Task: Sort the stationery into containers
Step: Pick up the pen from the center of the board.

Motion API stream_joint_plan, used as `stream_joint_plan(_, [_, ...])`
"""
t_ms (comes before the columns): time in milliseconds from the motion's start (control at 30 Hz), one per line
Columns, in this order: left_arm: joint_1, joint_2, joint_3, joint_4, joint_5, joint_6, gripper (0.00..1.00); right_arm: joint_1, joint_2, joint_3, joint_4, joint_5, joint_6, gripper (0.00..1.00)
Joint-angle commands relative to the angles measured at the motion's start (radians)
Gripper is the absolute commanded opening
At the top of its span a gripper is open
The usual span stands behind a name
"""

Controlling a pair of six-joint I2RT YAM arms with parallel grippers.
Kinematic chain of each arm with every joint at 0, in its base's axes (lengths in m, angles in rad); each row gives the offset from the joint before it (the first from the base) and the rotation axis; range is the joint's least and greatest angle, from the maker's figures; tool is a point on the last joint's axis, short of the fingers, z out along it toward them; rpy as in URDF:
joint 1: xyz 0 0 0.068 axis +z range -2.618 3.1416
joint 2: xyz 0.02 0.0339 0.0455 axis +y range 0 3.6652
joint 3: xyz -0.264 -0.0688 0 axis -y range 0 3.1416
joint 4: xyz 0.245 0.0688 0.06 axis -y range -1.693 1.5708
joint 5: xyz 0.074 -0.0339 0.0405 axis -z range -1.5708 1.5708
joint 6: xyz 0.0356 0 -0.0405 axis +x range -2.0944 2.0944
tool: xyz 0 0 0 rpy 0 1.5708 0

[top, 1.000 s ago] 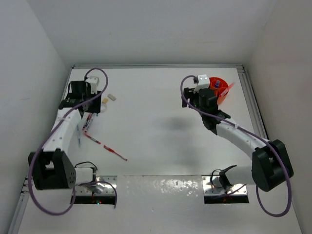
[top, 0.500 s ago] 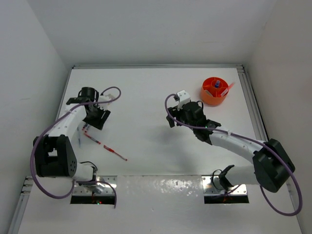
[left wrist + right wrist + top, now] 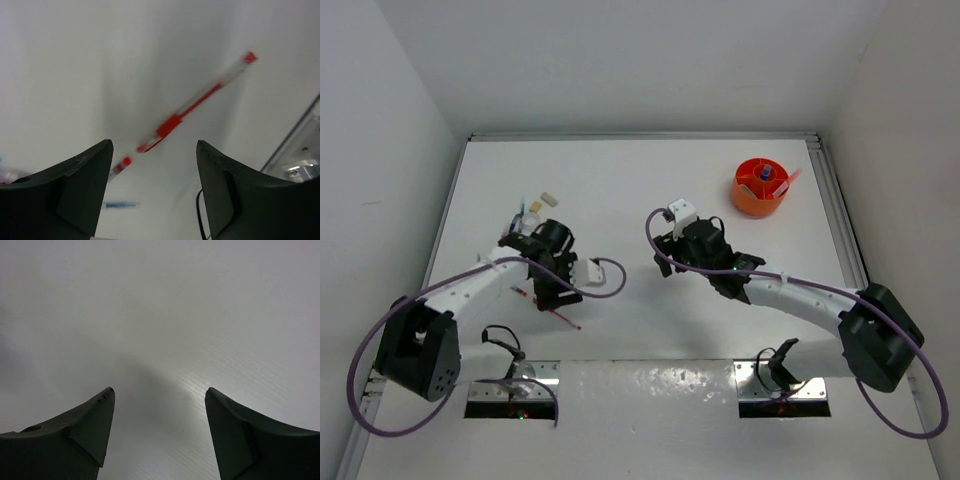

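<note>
My left gripper moves down and back to the red pen's middle next, and turns its fingers to straddle the body of the red pen.
The orange tub stands at the back right with a blue-capped bottle and a pink pen in it. A red pen lies on the table near my left gripper. In the left wrist view this gripper is open above the table. The blurred red pen lies ahead of its fingertips, with a second red pen tip and a blue pen lower down. My right gripper is open over bare table at mid-table; its wrist view shows nothing between the fingers.
A small beige block and blue-and-white pens lie at the back left. White walls enclose the table on three sides. A metal rail runs along the right edge, and a purple cable loops beside the left wrist.
My left arm swung from the back left toward the near middle, over the red pens, its jaws widening. My right arm left the orange tub and came to mid-table.
</note>
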Motion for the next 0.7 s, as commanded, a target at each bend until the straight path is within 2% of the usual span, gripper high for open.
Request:
stream_joint_plan(0, [-0.104,0.086,-0.071,-0.056,-0.015,0.105,0.65,0.025,-0.022,0.005,-0.014,0.049,0.016,0.72])
stream_joint_plan(133, [-0.193,0.142,-0.122,-0.018,-0.088,0.133,0.67,0.048,-0.056,-0.009,-0.043,0.103,0.028,0.72])
stream_joint_plan(267, [-0.237,0.177,-0.133,0.055,-0.107,0.118,0.67,0.067,-0.089,-0.027,-0.07,0.146,0.045,0.72])
stream_joint_plan(333, [-0.257,0.203,-0.148,0.104,-0.125,0.096,0.62,0.079,-0.112,-0.052,-0.081,0.172,0.061,0.72])
stream_joint_plan(400, [-0.271,0.212,-0.157,0.136,-0.128,0.091,0.56,0.084,-0.126,-0.06,-0.089,0.193,0.062,0.72])
stream_joint_plan(433, [-0.283,0.214,-0.162,0.142,-0.127,0.087,0.46,0.085,-0.141,-0.063,-0.095,0.203,0.064,0.72])
stream_joint_plan(500, [-0.302,0.211,-0.176,0.162,-0.118,0.081,0.35,0.087,-0.163,-0.067,-0.11,0.235,0.061,0.72])
stream_joint_plan(600, [-0.317,0.203,-0.199,0.182,-0.102,0.059,0.26,0.087,-0.181,-0.081,-0.116,0.273,0.042,0.72])
stream_joint_plan(667, [-0.329,0.209,-0.208,0.203,-0.095,0.035,0.1,0.087,-0.198,-0.086,-0.12,0.302,0.021,0.73])
